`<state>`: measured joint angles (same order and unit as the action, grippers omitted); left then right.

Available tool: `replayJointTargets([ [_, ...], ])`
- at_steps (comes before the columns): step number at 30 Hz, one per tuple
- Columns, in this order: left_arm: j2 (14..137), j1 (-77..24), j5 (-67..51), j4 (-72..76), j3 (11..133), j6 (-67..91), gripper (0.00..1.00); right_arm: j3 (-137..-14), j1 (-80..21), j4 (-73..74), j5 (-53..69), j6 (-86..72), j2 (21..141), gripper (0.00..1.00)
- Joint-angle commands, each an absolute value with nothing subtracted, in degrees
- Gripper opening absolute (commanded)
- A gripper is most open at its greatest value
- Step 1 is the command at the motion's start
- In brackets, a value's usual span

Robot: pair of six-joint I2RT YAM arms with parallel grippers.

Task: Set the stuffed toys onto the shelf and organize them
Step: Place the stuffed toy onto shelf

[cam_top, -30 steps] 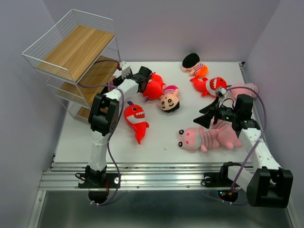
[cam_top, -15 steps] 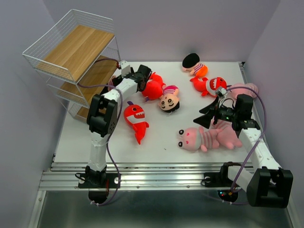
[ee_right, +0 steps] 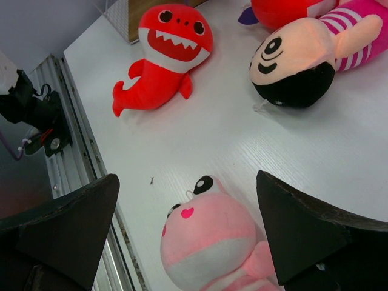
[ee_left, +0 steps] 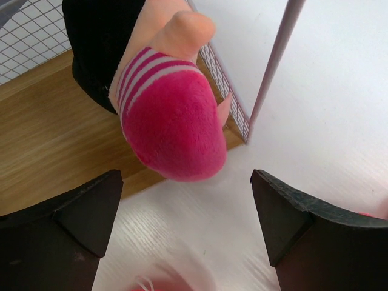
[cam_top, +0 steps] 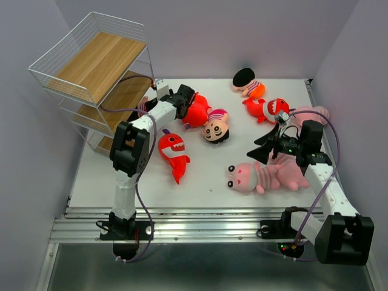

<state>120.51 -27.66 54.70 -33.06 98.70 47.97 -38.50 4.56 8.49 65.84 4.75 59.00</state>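
Observation:
I will move my right gripper across to the left in the top view and down onto the dark-haired doll's head, clear of the red toy, because the doll lies below it.
The white wire shelf with wooden boards stands at the back left. My left gripper is open and empty at its lower tier. In the left wrist view the gripper is just short of a doll in pink-striped clothes lying on the board. My right gripper is open and empty above a pink striped animal; its head lies between the fingers. On the table lie a red shark, a red toy, a dark-haired doll, a red fish, another doll and a second pink animal.
The shelf's wire mesh and a purple cable are close to the left gripper. The table's metal front rail runs near the pink animal. Walls close the table on the left, back and right.
My left wrist has shifted very slightly at the shelf. The right arm and the toys have not moved.

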Motion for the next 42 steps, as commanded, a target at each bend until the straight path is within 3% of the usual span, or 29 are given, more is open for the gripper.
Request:
replayJointTargets([
  [1,115.2,-28.7,56.1,-35.8,98.3,48.8,0.99,-40.0,5.0,5.9,67.1,5.9,58.6,1.0],
  [20,110.2,-37.4,53.4,-37.3,98.5,46.7,0.99,-39.4,5.0,6.0,67.5,7.1,57.9,1.0],
  [26,104.6,-43.1,43.8,-33.2,97.3,40.0,0.99,-38.9,5.0,7.5,66.8,9.7,57.5,1.0],
  [34,87.6,-49.2,23.5,-21.6,82.5,30.4,0.99,-49.8,5.0,28.4,67.0,33.4,67.3,1.0],
  [37,80.1,-50.4,18.4,-19.7,75.6,30.5,0.99,-55.3,5.0,30.6,64.6,32.4,72.5,1.0],
  [42,66.1,-52.7,10.2,-15.6,62.5,32.3,0.99,-63.8,-4.4,28.2,53.1,22.3,79.6,1.0],
])
